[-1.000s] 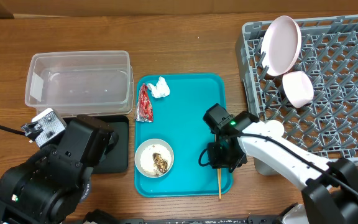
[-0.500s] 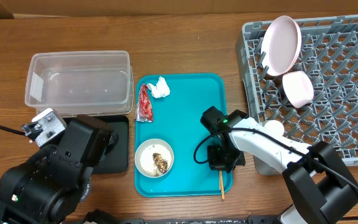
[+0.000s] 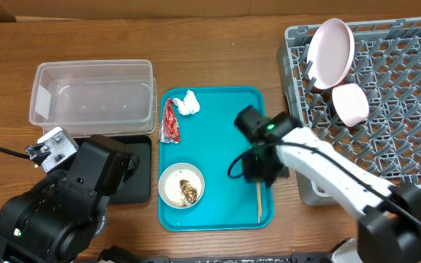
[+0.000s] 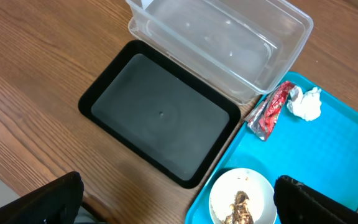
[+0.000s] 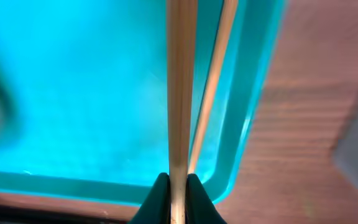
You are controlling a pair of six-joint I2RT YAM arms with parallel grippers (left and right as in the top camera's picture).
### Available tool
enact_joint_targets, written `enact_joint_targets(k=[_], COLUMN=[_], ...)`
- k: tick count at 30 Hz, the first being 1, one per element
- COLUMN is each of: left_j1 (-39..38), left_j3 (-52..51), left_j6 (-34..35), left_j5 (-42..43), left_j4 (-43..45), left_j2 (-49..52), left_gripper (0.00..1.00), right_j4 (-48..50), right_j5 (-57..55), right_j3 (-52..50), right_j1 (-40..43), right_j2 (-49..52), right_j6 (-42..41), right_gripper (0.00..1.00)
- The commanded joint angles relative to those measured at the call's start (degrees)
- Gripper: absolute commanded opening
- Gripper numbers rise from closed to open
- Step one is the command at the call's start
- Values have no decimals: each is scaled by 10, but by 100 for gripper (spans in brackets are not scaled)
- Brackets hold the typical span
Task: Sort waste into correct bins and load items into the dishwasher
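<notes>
The right gripper lifts outward and across to the grey dish rack's side by the tray next and releases the chopstick, since the rack holds the dishes.
My right gripper point(image 3: 259, 172) point(image 5: 178, 186) is shut on one thin wooden chopstick point(image 5: 180, 93) just above the teal tray's point(image 3: 218, 146) front right corner. A second chopstick point(image 5: 214, 81) lies on the tray beside it. A greyish bowl point(image 3: 181, 185) point(image 4: 241, 199) on the tray holds white rice and brown scraps. The red wrapper point(image 3: 169, 121) point(image 4: 271, 111) and white tissue wad point(image 3: 189, 102) point(image 4: 306, 104) lie at the tray's far left. My left gripper point(image 4: 179, 208) is open and empty above the black tray's point(image 4: 160, 118) near edge.
The clear tub point(image 3: 93, 95) point(image 4: 222, 37) stands behind the black tray point(image 3: 142, 172). The grey dish rack point(image 3: 393, 109) at the right holds the pink plate point(image 3: 330, 51) and the pink bowl point(image 3: 351, 104). My right arm covers the rack's near left corner.
My right gripper has moved a little toward the far side of the tray, and the chopstick has shifted with it. The left arm has not moved.
</notes>
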State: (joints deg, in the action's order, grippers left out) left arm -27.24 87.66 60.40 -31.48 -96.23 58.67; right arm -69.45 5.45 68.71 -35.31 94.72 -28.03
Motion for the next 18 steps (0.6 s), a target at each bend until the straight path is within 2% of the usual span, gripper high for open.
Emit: enact_joint_targets(k=[1,3,6,13,18], left_j1=[3,3,3,3,3], left_j3=[6,6,6,6,6], left_j6=[14,14,14,14,14], left_j5=[0,0,0,0,0], left_j4=[1,1,1,1,1], left_j2=[1,1,1,1,1], left_gripper=[100,100,100,100,100], right_j4=[-2,4,56,207,257], right_j5=[-92,-140,-175,-174,-174], right_j3=[50,70,72,72,72], right_j1=[42,73,120,205,232], right_j2=[-31,-31,-31,-30,-30], right_j6=[1,2,49,188,260], right_gripper=[4,4,4,4,4])
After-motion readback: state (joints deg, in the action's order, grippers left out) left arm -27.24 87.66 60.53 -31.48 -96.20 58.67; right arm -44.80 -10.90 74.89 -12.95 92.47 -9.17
